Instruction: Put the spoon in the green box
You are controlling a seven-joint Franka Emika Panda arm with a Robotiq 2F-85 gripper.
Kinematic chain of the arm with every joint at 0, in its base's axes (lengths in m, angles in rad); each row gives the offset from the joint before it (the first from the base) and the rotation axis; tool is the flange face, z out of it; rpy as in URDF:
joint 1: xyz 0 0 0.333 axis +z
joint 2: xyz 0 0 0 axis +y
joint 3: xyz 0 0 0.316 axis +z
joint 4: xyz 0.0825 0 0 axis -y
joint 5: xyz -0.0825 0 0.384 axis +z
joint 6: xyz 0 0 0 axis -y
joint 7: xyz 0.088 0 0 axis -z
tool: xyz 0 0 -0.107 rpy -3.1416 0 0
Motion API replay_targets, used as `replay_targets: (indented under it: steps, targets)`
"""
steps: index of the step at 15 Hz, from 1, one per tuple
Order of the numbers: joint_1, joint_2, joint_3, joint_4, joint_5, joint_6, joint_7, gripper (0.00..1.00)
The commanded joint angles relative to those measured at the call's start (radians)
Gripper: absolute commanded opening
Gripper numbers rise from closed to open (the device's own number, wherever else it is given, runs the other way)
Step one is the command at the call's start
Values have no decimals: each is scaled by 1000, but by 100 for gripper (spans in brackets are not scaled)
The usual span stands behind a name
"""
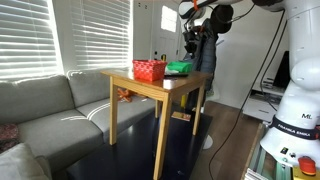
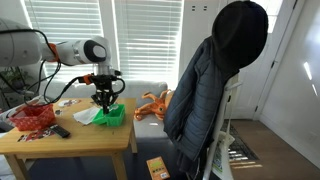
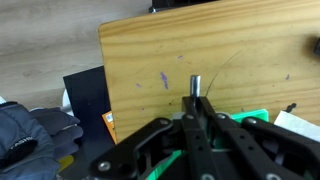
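The green box is just below the robot's gripper, so the gripper needs to lower the spoon a short way toward the box's open inside next and let it go there.
My gripper [image 3: 196,102] is shut on the spoon, whose metal handle end [image 3: 196,84] sticks out beyond the fingertips. The bowl of the spoon is hidden. The low bright-green box [image 3: 257,117] lies right under the fingers in the wrist view. In both exterior views the gripper [image 2: 103,99] [image 1: 189,47] hangs just above the green box [image 2: 110,117] [image 1: 179,67], which stands near one end of the wooden table [image 2: 60,143].
A red latticed basket [image 2: 34,117] [image 1: 149,70] stands on the table beside the box. A white cloth [image 2: 85,114] and a small black object [image 2: 60,131] lie between them. A dark jacket [image 2: 205,85] hangs on a tall coat stand past the table end. A grey sofa [image 1: 45,105] is beside the table.
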Motion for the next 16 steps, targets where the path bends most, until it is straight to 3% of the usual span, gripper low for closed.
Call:
replay_targets:
  steps: [1,16]
  targets:
    - [-10,79,6,102,3,-40,-20,2]
    - [-19,215,18,254,32,-125,-12,2]
